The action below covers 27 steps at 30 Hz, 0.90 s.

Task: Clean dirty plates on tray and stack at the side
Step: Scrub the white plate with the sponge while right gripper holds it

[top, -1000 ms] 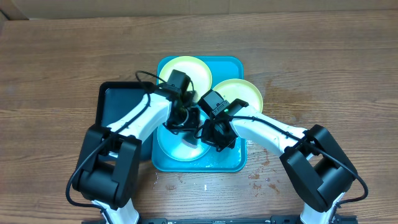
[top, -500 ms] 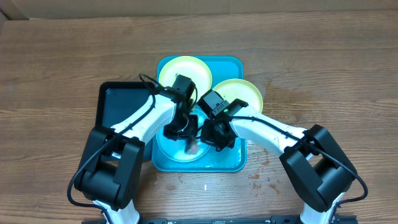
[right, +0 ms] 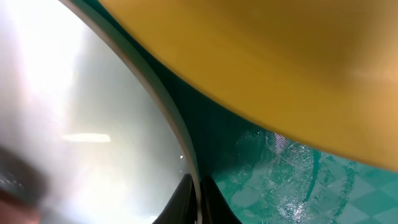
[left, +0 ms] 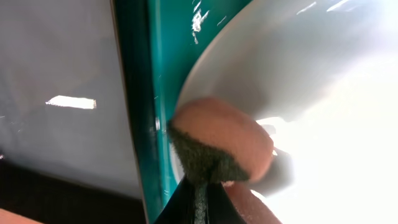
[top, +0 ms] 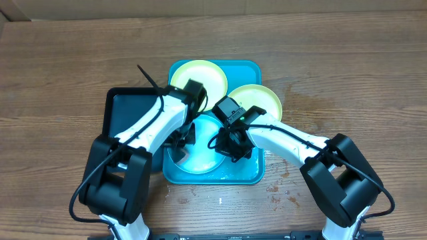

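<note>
The left gripper will next rise off the blue plate and lower the sponge down in there.
The turquoise tray (top: pixel 245 175) holds a light blue plate (top: pixel 200 157) at its near end and a yellow-green plate (top: pixel 198 72) at its far end. A second yellow-green plate (top: pixel 263 100) overlaps the tray's right rim. My left gripper (top: pixel 179 140) is shut on an orange and dark green sponge (left: pixel 221 148) pressed at the blue plate's left edge (left: pixel 292 74), next to the tray wall (left: pixel 158 93). My right gripper (top: pixel 231 148) is shut on the blue plate's right rim (right: pixel 180 140), under the yellow-green plate (right: pixel 267 68).
A black rectangular tray (top: pixel 130 117) lies directly left of the turquoise tray, and its pale floor (left: pixel 62 74) shows in the left wrist view. The tray floor (right: pixel 292 186) looks wet. Wooden table (top: pixel 347 73) surrounds both trays.
My left gripper has dragged the sponge from the middle of the blue plate to its left edge. The right gripper has kept its hold on the rim.
</note>
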Available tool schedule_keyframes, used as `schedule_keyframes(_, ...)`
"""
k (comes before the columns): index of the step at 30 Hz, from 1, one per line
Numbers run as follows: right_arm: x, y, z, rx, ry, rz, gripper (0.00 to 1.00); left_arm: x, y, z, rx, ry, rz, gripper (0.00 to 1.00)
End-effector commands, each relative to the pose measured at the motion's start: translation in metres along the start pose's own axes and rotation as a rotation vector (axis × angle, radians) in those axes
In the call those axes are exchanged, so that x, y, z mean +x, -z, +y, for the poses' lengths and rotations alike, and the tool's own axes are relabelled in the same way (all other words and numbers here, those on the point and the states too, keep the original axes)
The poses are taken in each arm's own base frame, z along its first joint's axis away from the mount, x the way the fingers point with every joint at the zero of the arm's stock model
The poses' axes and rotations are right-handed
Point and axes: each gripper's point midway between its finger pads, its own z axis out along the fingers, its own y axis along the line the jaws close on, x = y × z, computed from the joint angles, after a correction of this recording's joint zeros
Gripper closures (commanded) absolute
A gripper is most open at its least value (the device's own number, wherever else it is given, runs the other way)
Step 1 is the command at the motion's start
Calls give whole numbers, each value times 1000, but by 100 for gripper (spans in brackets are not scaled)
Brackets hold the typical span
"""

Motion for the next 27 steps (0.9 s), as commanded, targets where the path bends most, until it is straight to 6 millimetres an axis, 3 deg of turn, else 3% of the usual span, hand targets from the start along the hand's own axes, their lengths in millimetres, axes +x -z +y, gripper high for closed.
schedule_keyframes(1, -2, -14, -20, 89, -9, -14, 96, -19, 51, -7, 152, 15, -106, 96)
schedule_keyframes(5, -2, -14, -20, 89, -8, -14, 96, -31, 79, 21, 133, 54, -199, 96)
schedule_keyframes(8, -2, -14, -20, 89, -8, -15, 96, -38, 81, 54, 71, 119, -227, 96)
schedule_keyframes(11, -2, -14, -20, 88, -8, -15, 96, -41, 64, 80, 34, 178, -195, 96)
schedule_keyframes(15, -2, -14, -20, 88, -8, -15, 96, -37, 21, 104, 13, 262, -119, 96)
schedule_keyframes(18, -3, -14, -19, 85, -8, -16, 96, -33, -11, 101, 68, 300, -62, 96)
schedule_keyframes(19, -3, -14, -19, 85, -8, -17, 96, -31, -18, 99, 89, 308, -39, 89)
schedule_keyframes(21, -3, -14, -18, 83, -7, -18, 96, -29, -27, 94, 136, 323, 5, 58)
schedule_keyframes(22, -3, -14, -18, 83, -7, -18, 96, -29, -29, 92, 157, 329, 18, 51)
schedule_keyframes(27, -5, -7, -13, 69, 84, -23, 96, -32, -14, 93, 254, 348, 14, 55)
